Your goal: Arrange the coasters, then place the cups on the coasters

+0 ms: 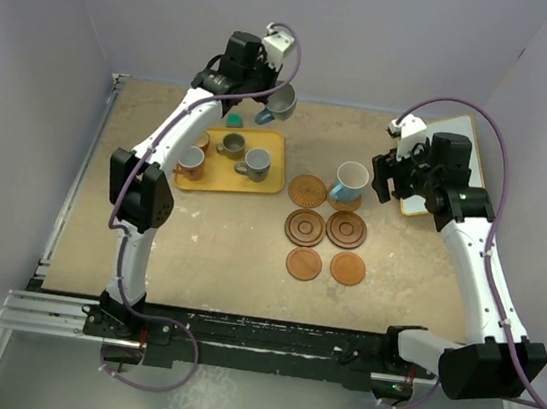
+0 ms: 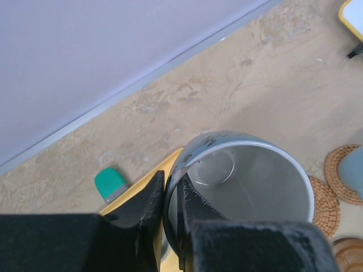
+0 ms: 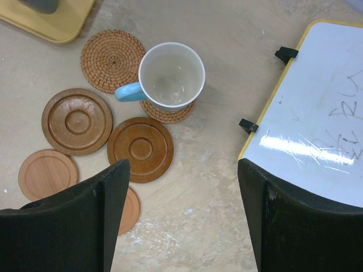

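Note:
The left gripper moves back toward the right in the top view next and lowers the pale blue cup. It goes onto the bare woven coaster, which has a taken neighbor.
My left gripper hangs above the table's far edge, shut on the wall of a pale blue cup, one finger inside the rim and one outside. In the left wrist view the gripper pinches the glossy rim of this cup. Several coasters lie in the middle of the table. A light blue cup stands on a woven coaster. My right gripper stands open just right of it, nothing between its fingers. More cups sit on the yellow tray.
A small green object lies behind the tray near the back wall. A whiteboard with yellow edging and black clips lies at the right, under my right arm. Side walls close in the table.

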`<state>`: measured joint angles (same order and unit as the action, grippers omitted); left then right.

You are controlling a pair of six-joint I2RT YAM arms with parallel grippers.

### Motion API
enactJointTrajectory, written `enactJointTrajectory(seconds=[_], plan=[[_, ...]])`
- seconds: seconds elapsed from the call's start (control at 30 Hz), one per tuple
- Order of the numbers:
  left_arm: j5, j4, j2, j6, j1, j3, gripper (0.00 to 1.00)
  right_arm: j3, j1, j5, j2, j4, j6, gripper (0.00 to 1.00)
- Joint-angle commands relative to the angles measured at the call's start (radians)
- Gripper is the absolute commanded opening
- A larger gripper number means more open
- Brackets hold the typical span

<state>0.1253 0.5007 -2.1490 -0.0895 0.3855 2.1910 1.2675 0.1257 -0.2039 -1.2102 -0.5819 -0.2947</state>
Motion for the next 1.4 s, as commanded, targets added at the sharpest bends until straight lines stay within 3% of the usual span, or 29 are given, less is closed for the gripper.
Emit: enactJointTrajectory(seconds=[0.0, 0.4, 0.7, 1.37], plan=[[-0.042, -0.079, 0.103, 0.056, 0.057, -0.017, 0.03, -0.006, -0.013, -0.028, 0.030, 0.035, 0.021, 0.79], [-0.039, -0.078, 0.148, 0.254, 0.155, -0.166, 0.03, -0.020, -0.067, 0.010, 0.058, 0.070, 0.073, 0.82], [-0.072, -0.078, 0.116, 0.294, 0.214, -0.237, 0.03, -0.031, -0.084, 0.032, 0.068, 0.086, 0.086, 0.85], [-0.078, -0.036, -0.013, 0.347, 0.246, -0.214, 0.03, -0.036, -0.086, 0.012, 0.072, 0.084, 0.084, 0.86]])
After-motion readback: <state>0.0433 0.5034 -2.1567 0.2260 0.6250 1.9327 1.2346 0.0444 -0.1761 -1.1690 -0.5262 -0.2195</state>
